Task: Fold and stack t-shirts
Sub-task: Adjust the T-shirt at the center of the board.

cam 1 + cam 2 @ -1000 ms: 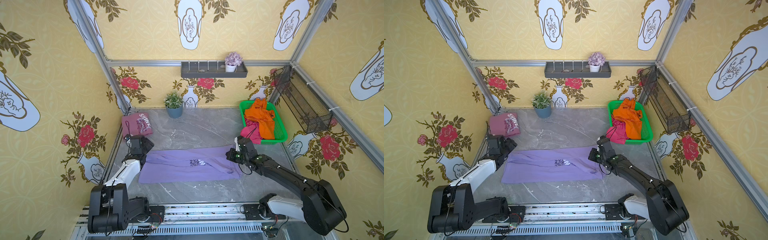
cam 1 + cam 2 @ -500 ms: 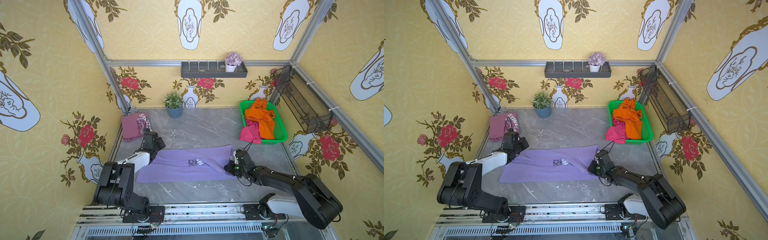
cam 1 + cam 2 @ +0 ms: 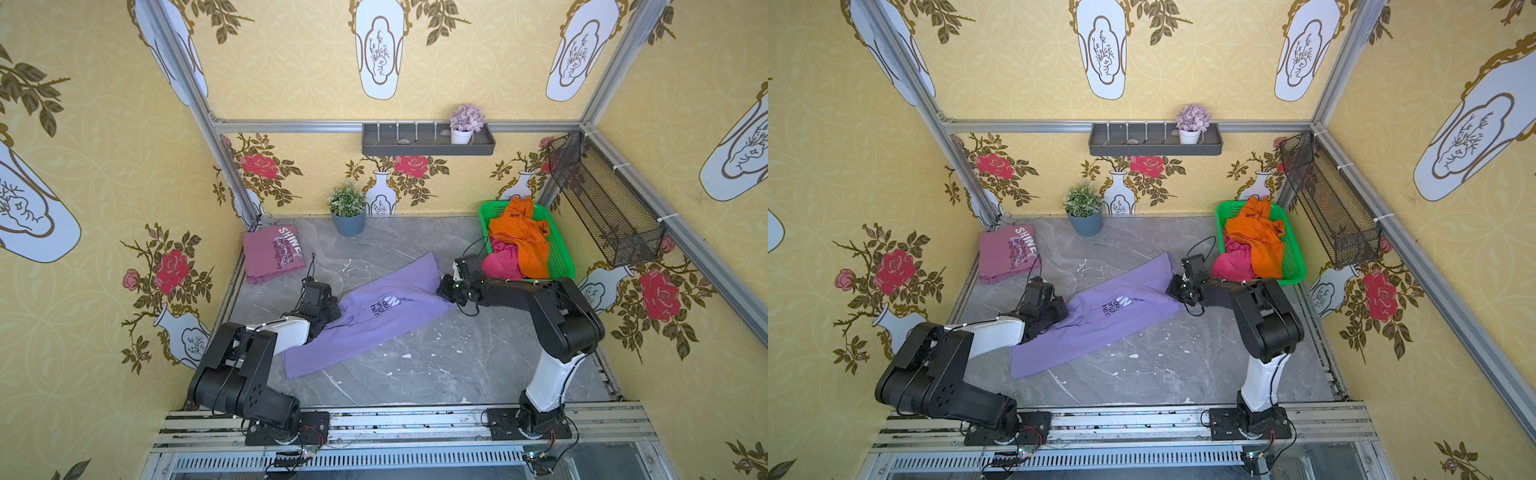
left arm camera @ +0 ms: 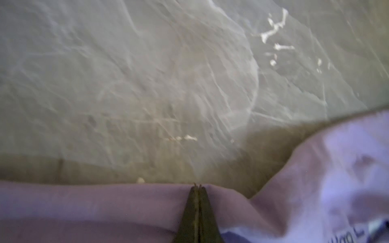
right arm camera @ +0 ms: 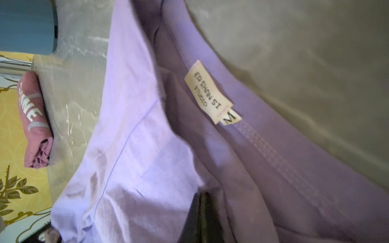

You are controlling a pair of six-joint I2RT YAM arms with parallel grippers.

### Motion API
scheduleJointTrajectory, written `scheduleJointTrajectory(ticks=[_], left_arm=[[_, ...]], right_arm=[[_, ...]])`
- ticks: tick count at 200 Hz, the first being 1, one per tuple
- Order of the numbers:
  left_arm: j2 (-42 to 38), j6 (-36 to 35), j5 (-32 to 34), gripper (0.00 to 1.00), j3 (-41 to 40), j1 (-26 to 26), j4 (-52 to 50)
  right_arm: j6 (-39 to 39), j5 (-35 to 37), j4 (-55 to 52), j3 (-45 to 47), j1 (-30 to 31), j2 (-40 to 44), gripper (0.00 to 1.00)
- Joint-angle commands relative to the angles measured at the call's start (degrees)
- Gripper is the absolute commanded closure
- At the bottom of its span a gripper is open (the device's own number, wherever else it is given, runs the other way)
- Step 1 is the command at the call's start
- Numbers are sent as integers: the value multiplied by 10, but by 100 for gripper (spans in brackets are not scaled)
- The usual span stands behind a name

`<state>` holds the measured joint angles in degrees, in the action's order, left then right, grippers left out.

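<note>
The shirt lies slantwise, so the left gripper next needs to pull the shirt's edge back to the bare tabletop before the bar point(image 3: 403, 357) and release it there.
A lavender t-shirt point(image 3: 374, 320) point(image 3: 1100, 328) lies slantwise across the grey table, its printed text half folded under. My left gripper point(image 3: 332, 309) point(image 4: 197, 186) is shut on the shirt's edge at its left side. At the shirt's far right end, beside the neck label point(image 5: 207, 92), my right gripper point(image 3: 446, 289) point(image 5: 202, 195) is shut on the cloth. A folded mauve "SHINE" t-shirt point(image 3: 272, 253) point(image 3: 1007, 253) lies at the back left. An orange t-shirt point(image 3: 519, 237) and a magenta t-shirt point(image 3: 500, 264) are heaped in the green basket point(image 3: 563, 259).
A potted plant point(image 3: 349, 210) stands at the back wall, under a grey shelf point(image 3: 428, 143). A black wire basket point(image 3: 602, 199) hangs on the right wall. The arms' rail point(image 3: 395, 419) runs along the front edge. The green basket sits just behind my right gripper.
My left gripper shut on the lavender shirt's left end. The right gripper moved back toward the basket. The shirt turned from level to slantwise.
</note>
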<state>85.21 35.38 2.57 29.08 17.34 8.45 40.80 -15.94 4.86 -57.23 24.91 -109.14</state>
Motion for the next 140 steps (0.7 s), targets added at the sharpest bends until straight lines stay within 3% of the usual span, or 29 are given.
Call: scheduleJointTrajectory(ticks=[1, 37, 60, 81, 100, 119, 130, 137, 140], left_arm=[[-6, 47, 0, 100, -8, 45, -58], [-36, 127, 15, 100, -58, 151, -73], [-69, 219, 37, 100, -93, 266, -64], [-70, 297, 45, 100, -78, 362, -35], [-50, 315, 42, 100, -20, 419, -19], [-46, 305, 19, 100, 33, 435, -22], [-58, 289, 24, 83, 68, 432, -48], [-69, 270, 50, 64, 96, 428, -81], [-73, 259, 63, 52, 108, 426, -95]], right_arm=[[-37, -23, -42, -99, -2, -86, 100], [-78, -25, -90, -292, -11, -196, 100], [-93, -52, -119, -408, -20, -255, 100], [-106, -73, -138, -493, -20, -292, 100], [-131, -79, -132, -491, -19, -256, 91], [-165, -71, -99, -379, -11, -116, 82], [-175, -61, -116, -311, 1, -28, 78], [-175, -60, -128, -265, 9, 23, 78], [-174, -60, -129, -240, 13, 46, 78]])
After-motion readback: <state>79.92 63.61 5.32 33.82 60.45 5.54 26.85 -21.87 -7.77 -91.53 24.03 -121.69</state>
